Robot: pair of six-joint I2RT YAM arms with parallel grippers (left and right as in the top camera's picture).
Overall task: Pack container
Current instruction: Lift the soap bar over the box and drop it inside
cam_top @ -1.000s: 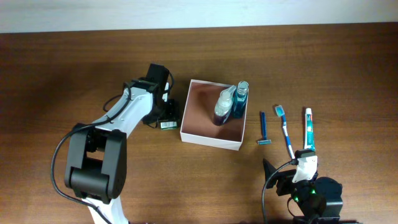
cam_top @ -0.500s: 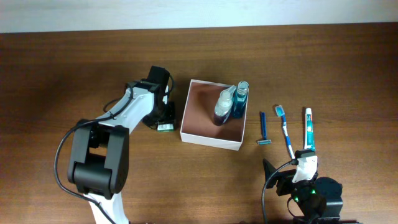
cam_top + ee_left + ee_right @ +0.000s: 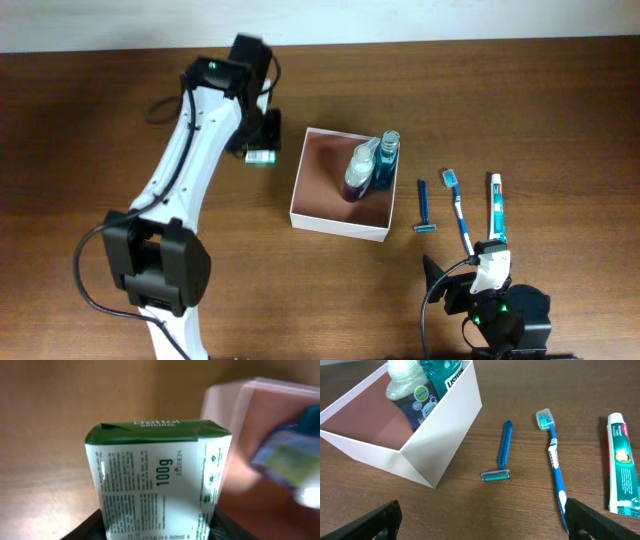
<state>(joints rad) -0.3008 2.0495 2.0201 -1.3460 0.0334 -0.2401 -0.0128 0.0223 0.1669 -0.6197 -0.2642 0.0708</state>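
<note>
My left gripper moves right in the overhead view and down next to release the packet (image 3: 157, 480) in the container's far part beside the bottles, where the container's bottom is empty.
The container (image 3: 338, 222) is a square white box with a pinkish-brown inside, at mid-table; it also shows in the right wrist view (image 3: 445, 425). Two bottles stand in its far right corner: a clear purple one (image 3: 358, 172) and a blue one (image 3: 385, 158). My left gripper (image 3: 262, 152) is shut on a green-white soap packet (image 3: 157, 480) and holds it above the table just left of the container's far left corner. My right gripper (image 3: 480, 530) is open and empty, low near the table's front edge, right of the container.
A blue razor (image 3: 423, 208), a blue toothbrush (image 3: 458, 212) and a toothpaste tube (image 3: 496, 208) lie in a row right of the container. They also show in the right wrist view: razor (image 3: 502, 452), toothbrush (image 3: 555, 467), tube (image 3: 622, 472).
My left gripper has lifted the soap packet off the table beside the container's left wall and carried it away from me. The right arm has not moved.
</note>
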